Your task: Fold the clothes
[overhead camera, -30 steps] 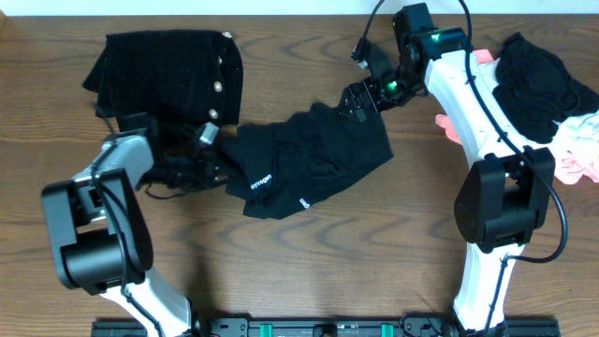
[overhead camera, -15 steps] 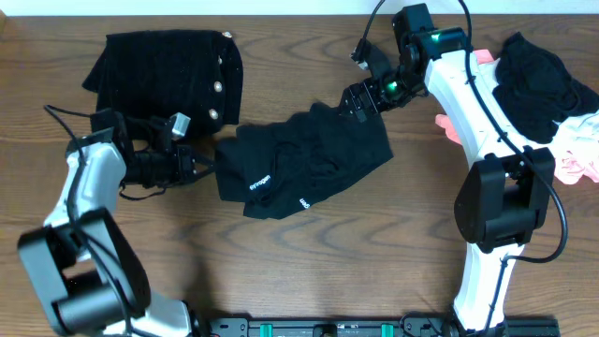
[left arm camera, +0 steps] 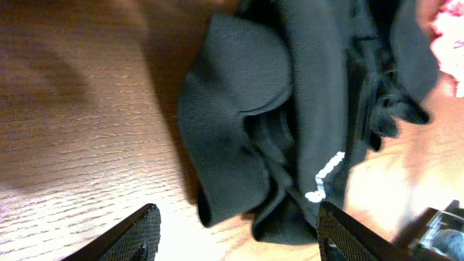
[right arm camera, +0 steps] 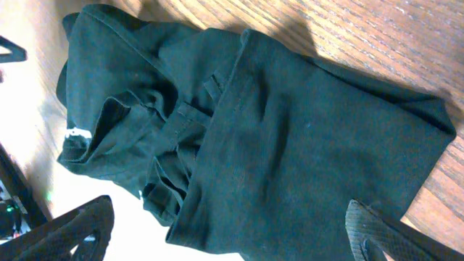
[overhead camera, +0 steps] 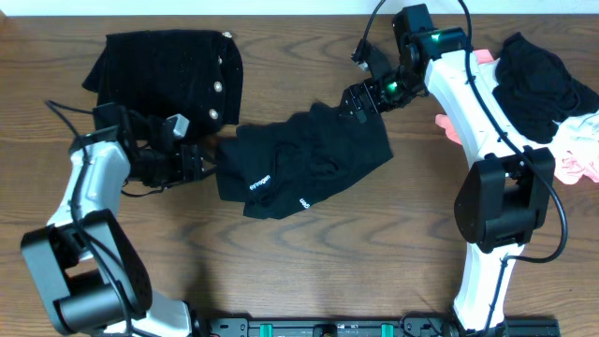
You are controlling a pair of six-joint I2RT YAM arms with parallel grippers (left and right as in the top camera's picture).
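Observation:
Next, my left gripper lowers and slides onto the garment's folded hem, since that hem lies below the gripper and to its right in the overhead view.
A crumpled black garment (overhead camera: 304, 164) with small white logos lies mid-table. My left gripper (overhead camera: 208, 161) sits at its left edge, open. In the left wrist view the garment's folded hem (left arm camera: 239, 130) lies just ahead of the left gripper (left arm camera: 239, 243), between its spread fingertips (left arm camera: 138, 235), and nothing is gripped. My right gripper (overhead camera: 360, 101) hovers open over the garment's upper right corner. In the right wrist view the right gripper (right arm camera: 232, 239) spans wide above the cloth (right arm camera: 290, 145) without touching it.
A folded black garment with buttons (overhead camera: 168, 75) lies at the back left, close behind my left arm. A pile of black clothes (overhead camera: 538, 80) and pink-white clothes (overhead camera: 580, 154) sits at the right edge, beside the right arm.
My left gripper, shut at the garment's left edge before, has opened and let the hem lie. The left arm swung outward to the left. The right arm has not moved.

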